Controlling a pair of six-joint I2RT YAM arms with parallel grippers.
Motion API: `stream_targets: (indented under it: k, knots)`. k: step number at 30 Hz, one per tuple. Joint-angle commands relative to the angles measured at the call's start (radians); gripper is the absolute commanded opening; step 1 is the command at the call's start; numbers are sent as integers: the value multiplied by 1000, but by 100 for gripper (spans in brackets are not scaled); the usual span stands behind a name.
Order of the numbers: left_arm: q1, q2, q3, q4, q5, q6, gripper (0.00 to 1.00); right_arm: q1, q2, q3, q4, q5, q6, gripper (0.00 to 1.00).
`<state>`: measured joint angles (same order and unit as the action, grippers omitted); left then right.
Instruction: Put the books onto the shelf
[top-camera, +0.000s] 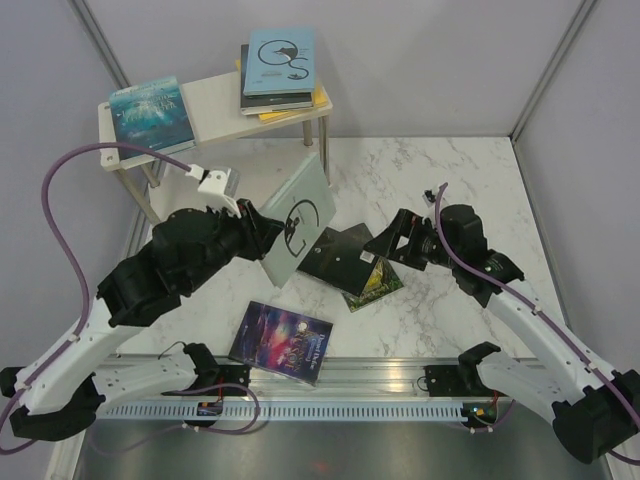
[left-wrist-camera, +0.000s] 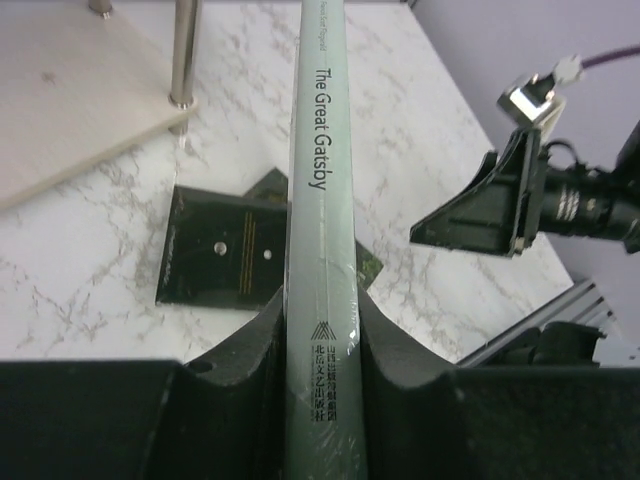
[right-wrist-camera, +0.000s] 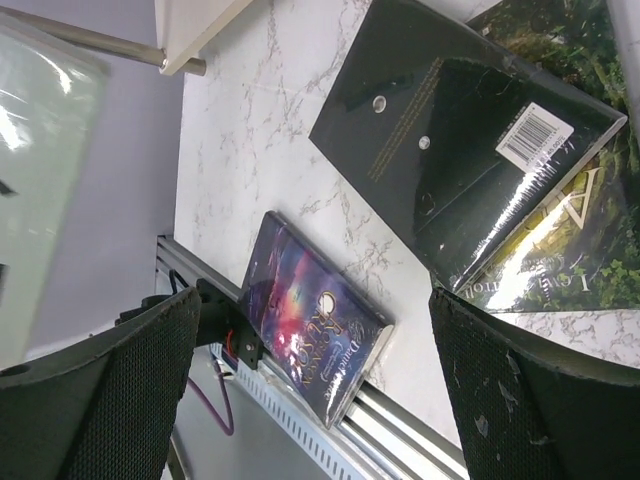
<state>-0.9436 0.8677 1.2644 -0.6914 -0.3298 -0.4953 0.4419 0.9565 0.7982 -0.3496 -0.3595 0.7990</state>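
Note:
The teal book (top-camera: 150, 112) lies outward of the left gripper and to its left in the top view, so the robot needs to swing over it, turn the upright book flat and let it go.
My left gripper (top-camera: 266, 236) is shut on a pale green book (top-camera: 300, 218), holding it upright and tilted above the table, in front of the shelf (top-camera: 215, 105). In the left wrist view its spine (left-wrist-camera: 322, 190) runs up between the fingers (left-wrist-camera: 250, 350). A teal book (top-camera: 150, 112) and a stack topped by a light blue book (top-camera: 280, 60) lie on the shelf's top board. A black book (top-camera: 340, 255) lies partly over a green-gold book (top-camera: 378, 284) mid-table. A purple galaxy book (top-camera: 283, 340) lies at the front edge. My right gripper (top-camera: 388, 246) is open beside the black book, holding nothing.
The shelf's lower board (left-wrist-camera: 60, 95) and a metal leg (left-wrist-camera: 183, 50) stand just left of the held book. Grey walls enclose the marble table (top-camera: 450, 180) on three sides. A metal rail (top-camera: 330, 385) runs along the front edge, touching the purple book (right-wrist-camera: 310, 325).

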Motion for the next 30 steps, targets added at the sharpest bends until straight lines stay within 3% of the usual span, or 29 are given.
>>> stream_targets:
  k: [1,7,11,14,19,30]
  knots:
    - [38,17,142,211,-16,78,2,-3,-25,-11,70,-35,19,98]
    - [199,103,268,194,144,78,2,-3,-81,-73,192,-107,74,98]
    - [420,131,348,208,377,29,2,-3,-108,-94,198,-110,72,98]
    - [509,154,426,210,452,5,2,-3,-127,-111,199,-113,72,97]
    - [594,208,523,217,504,-22,2,-3,-147,-128,201,-116,74,96]
    - [856,214,498,331,465,-158,2,-3,-148,-162,207,-125,69,95]
